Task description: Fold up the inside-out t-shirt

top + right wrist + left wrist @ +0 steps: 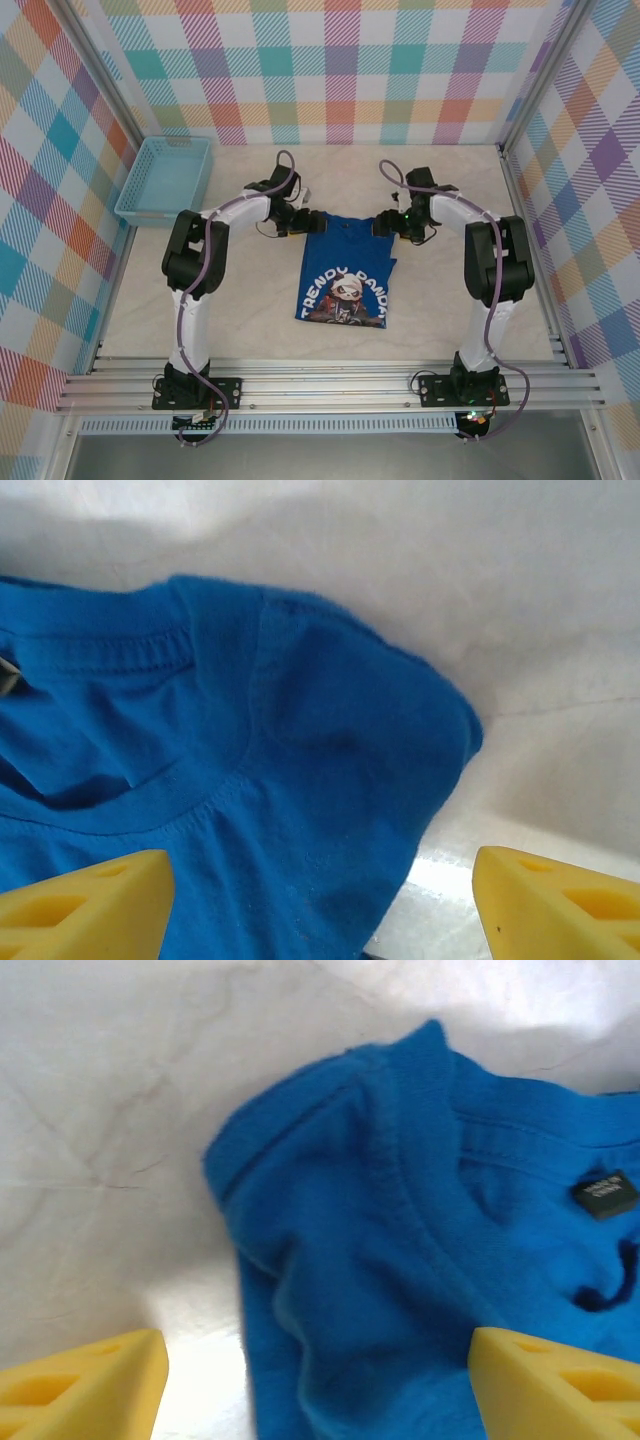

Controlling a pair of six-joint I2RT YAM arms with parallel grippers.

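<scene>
My left gripper goes down onto the t-shirt's shoulder edge [309, 238] [262, 1255] next and closes on the cloth. That edge lies below it, between its wide-open yellow fingers.
The t-shirt [345, 262] lies folded into a narrow royal-blue rectangle at the middle of the table, its panda print facing up. My left gripper [300, 226] hovers at the shirt's far left corner and my right gripper [386, 226] at its far right corner. In the left wrist view the left gripper [315, 1365] stands open, its yellow fingertips [85, 1385] wide apart over the shoulder and collar of the t-shirt [400, 1250]. The right gripper [322, 885] is open too, straddling the other shoulder of the t-shirt [250, 780]. Neither holds cloth.
A light blue mesh basket [165, 180] sits at the far left of the white table [250, 320]. Checked walls close in the back and both sides. Metal rails [330, 385] run along the near edge by the arm bases.
</scene>
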